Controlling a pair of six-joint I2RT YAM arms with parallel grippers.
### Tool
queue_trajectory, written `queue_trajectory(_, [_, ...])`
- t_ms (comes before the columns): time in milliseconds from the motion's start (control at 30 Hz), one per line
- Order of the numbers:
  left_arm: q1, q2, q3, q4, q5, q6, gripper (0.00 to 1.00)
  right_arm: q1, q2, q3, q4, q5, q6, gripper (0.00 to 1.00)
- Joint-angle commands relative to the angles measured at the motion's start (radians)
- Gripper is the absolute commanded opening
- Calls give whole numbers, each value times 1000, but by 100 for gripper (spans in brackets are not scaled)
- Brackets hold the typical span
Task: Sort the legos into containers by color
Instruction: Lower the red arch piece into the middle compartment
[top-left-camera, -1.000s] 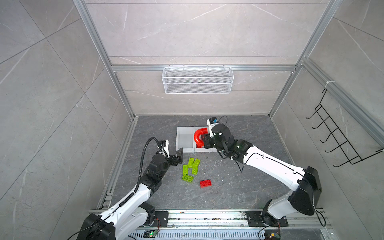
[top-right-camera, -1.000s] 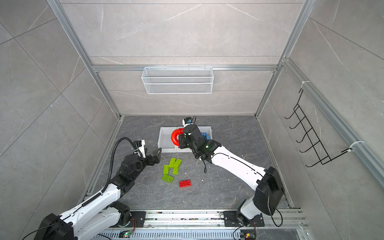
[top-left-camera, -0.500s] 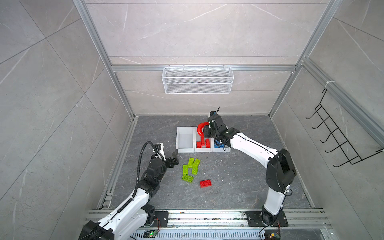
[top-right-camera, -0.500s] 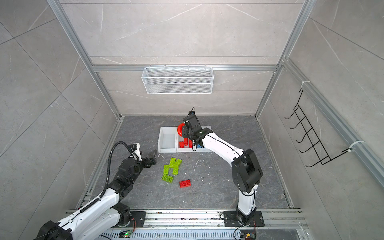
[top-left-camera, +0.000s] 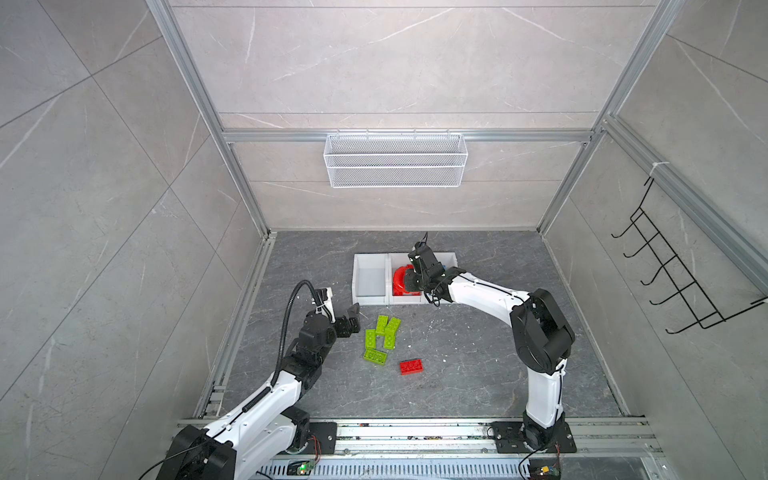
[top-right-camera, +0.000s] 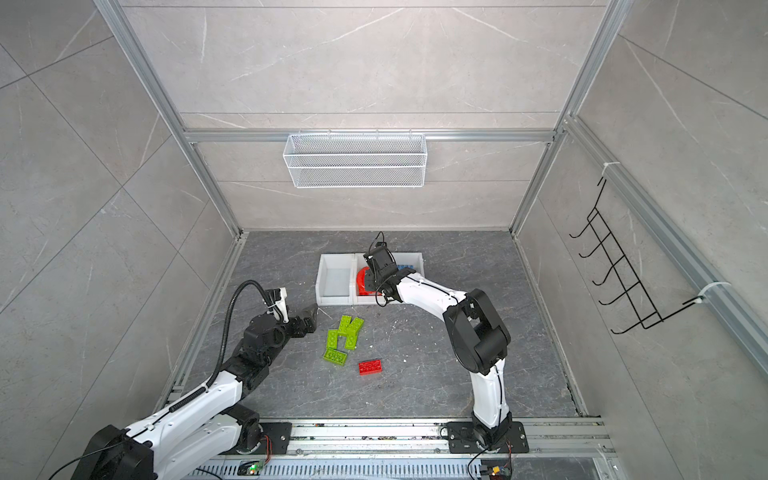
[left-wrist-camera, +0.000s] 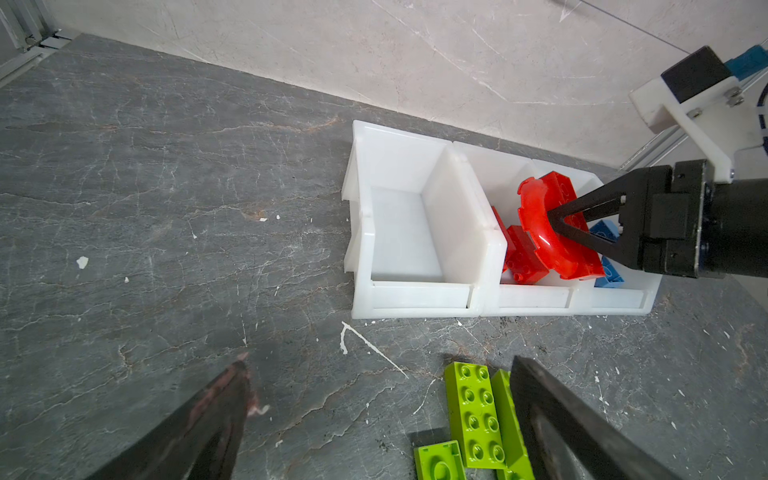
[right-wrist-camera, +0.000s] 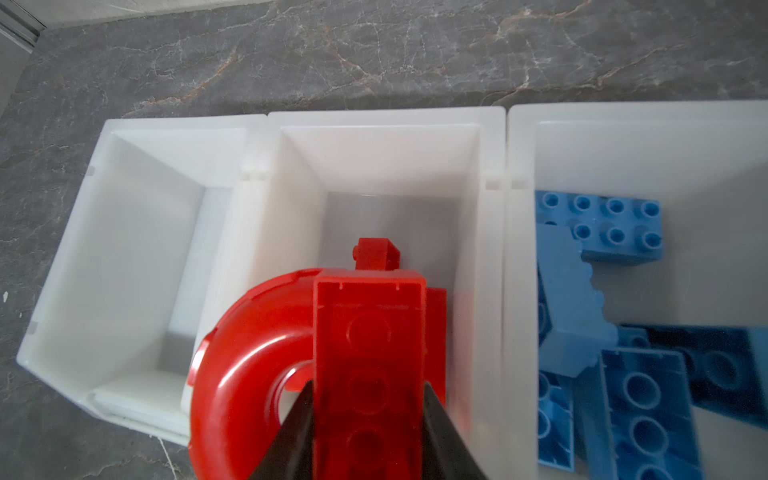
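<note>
Other red legos are already inside the middle white container, so the robot's right gripper needs to move down into it and release the red arch lego (right-wrist-camera: 370, 332) there.
My right gripper (right-wrist-camera: 368, 388) is shut on a red arch lego (right-wrist-camera: 370, 332), which hangs in the mouth of the middle white container (right-wrist-camera: 374, 158); in both top views the arch (top-left-camera: 400, 277) (top-right-camera: 360, 279) sits there. Other red legos (left-wrist-camera: 519, 257) lie in that container. Blue legos (right-wrist-camera: 598, 224) fill the right container (right-wrist-camera: 623, 145). The left container (top-left-camera: 355, 274) holds nothing. Several green legos (top-left-camera: 382, 336) (top-right-camera: 345, 334) and a red brick (top-left-camera: 411, 366) (top-right-camera: 370, 367) lie on the floor. My left gripper (top-left-camera: 352, 320) (left-wrist-camera: 379, 361) stands open just left of the green legos (left-wrist-camera: 473, 411).
A white wire basket (top-left-camera: 395, 166) hangs on the back wall. A black hook rack (top-left-camera: 665, 282) is on the right wall. Aluminium rails run along the left floor edge (top-left-camera: 245, 324) and the front (top-left-camera: 415, 432).
The right arm has folded its elbow back and lowered the red arch into the middle container's mouth. The left gripper has stayed open and has hardly moved.
</note>
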Motion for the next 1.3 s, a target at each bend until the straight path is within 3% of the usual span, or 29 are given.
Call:
queue_trajectory(0, [3,-20,30,30,6,23,100,3,41,28,26,-2,17,25])
queue_trajectory(367, [3,-22,21,40,-1,6,100,-8,66,35,34,6,25,31])
queue_trajectory(633, [3,-19,24,41,14,10,100,-7,17,22,12,-1,21,57])
queue_trajectory(867, [4,-16,24,45,23,16,100,31,-137,-45,17,-6,5,63])
queue_trajectory(1067, [4,-30,23,41,30,10,100,102,-305,-60,-97,51,-35,62])
queue_trajectory(1267, [3,-38,16,42,15,11,100,103,-244,-16,-258,-73,-41,44])
